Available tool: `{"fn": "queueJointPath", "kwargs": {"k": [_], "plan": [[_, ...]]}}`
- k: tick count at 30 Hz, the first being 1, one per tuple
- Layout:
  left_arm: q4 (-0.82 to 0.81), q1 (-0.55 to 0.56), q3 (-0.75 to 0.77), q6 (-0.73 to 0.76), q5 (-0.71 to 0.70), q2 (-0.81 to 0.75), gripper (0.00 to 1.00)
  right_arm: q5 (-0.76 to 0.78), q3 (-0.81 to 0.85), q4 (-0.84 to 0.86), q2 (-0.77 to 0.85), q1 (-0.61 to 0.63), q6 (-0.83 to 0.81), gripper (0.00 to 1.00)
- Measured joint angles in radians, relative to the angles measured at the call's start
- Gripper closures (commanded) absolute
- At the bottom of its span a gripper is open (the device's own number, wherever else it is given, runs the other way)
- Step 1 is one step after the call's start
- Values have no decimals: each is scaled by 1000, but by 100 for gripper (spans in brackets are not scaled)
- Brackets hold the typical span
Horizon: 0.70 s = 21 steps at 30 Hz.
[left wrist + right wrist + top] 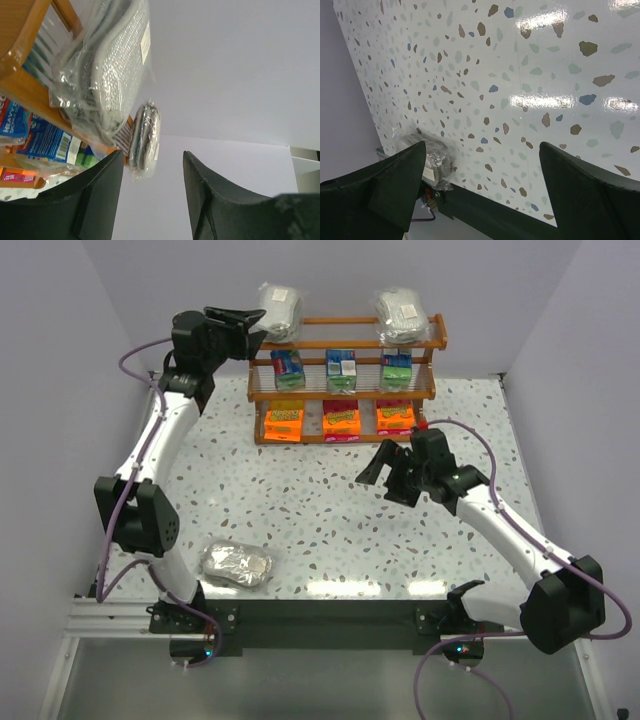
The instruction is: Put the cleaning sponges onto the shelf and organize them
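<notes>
My right gripper needs to go to the left in the top view, back and down onto the end facing it of the silvery pack on the table, since only this pack lies unshelved.
The orange-brown shelf [440, 337] stands at the back of the table. Its top tier holds two silvery-grey sponge packs [278, 310] [401, 313]. The middle tier holds three green/blue boxes [342, 365], the bottom tier three orange-and-pink packs [341, 420]. A third silvery pack [235, 565] lies on the table near the front left, also in the right wrist view [427, 160]. My left gripper [252, 325] is open and empty beside the left top pack [107, 65]. My right gripper [378, 468] is open and empty above mid-table.
The speckled table [320, 520] ends in a black front rail [490, 212]. White walls close in the back and sides. The left arm's base stands just left of the loose pack.
</notes>
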<state>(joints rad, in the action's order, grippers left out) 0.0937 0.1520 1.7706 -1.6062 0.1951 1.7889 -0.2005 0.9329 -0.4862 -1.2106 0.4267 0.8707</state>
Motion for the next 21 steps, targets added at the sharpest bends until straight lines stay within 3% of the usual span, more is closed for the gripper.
{"fn": "queueJointPath", "kwargs": {"k": [8, 15, 21], "plan": [[-67, -2, -259, 6, 47, -213, 44, -1, -29, 1, 1, 0, 0, 2], [-36, -48, -378, 209, 66, -459, 39, -75, -33, 9, -9, 23, -46, 2], [69, -73, -600, 445, -21, -792, 41, -109, -11, 42, -169, 262, -71, 2]]}}
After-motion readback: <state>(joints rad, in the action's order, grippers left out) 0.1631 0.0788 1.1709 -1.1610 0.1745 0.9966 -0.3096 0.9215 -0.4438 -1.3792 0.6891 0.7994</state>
